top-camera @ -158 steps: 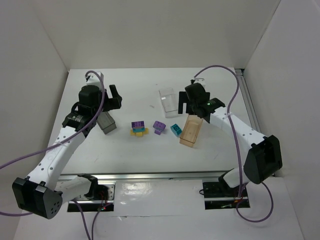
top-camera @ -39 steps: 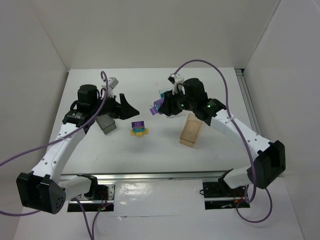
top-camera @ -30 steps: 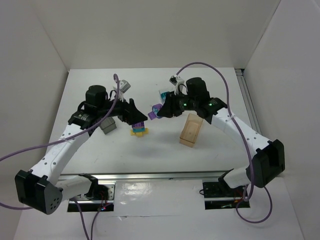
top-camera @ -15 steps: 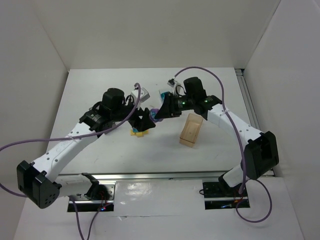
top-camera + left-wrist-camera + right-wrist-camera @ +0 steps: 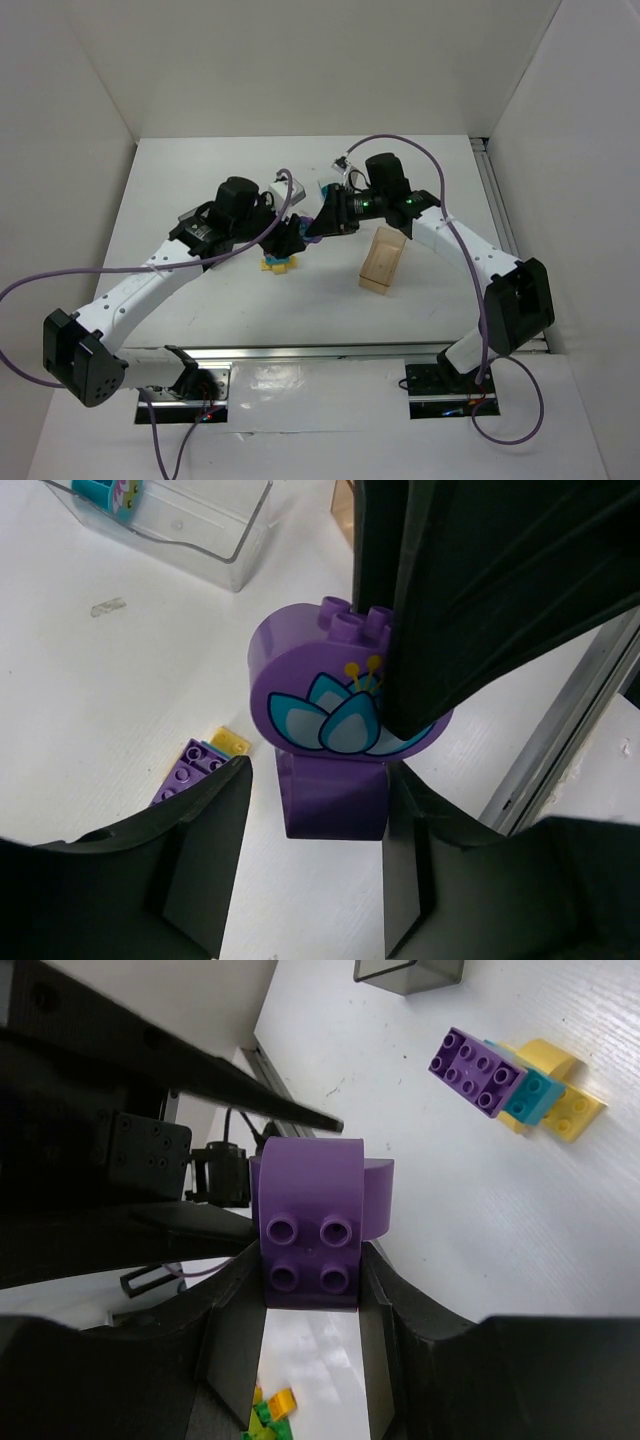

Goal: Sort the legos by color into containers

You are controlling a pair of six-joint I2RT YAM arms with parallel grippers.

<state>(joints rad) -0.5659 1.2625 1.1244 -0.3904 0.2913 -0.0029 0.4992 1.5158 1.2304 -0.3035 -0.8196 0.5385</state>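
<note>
I need to move my right gripper to the right in the top view and down over the open middle of the tan container, which is empty, and let go of the purple lego [image 5: 310,1220].
My right gripper [image 5: 310,1260] is shut on a purple lego [image 5: 310,1220] with a round flower face [image 5: 335,705], held in the air above the table's middle. My left gripper [image 5: 315,780] faces it, open, with its fingers on either side of the brick's lower block; a gap shows on one side. In the top view the two grippers meet at the left gripper [image 5: 296,238] and the right gripper [image 5: 320,222]. A stack of purple, teal and yellow legos [image 5: 279,262] lies below. The clear container [image 5: 200,525] holds a teal lego [image 5: 105,488]. The tan container [image 5: 383,258] stands to the right.
The dark grey container [image 5: 410,972] shows only in the right wrist view, beyond the stack. A metal rail [image 5: 320,352] runs along the near edge. White walls close in the table on three sides. Purple cables loop above both arms.
My left arm has swung right to the right gripper, and its jaws have narrowed around the purple lego. The right gripper has closed on it and lifted it.
</note>
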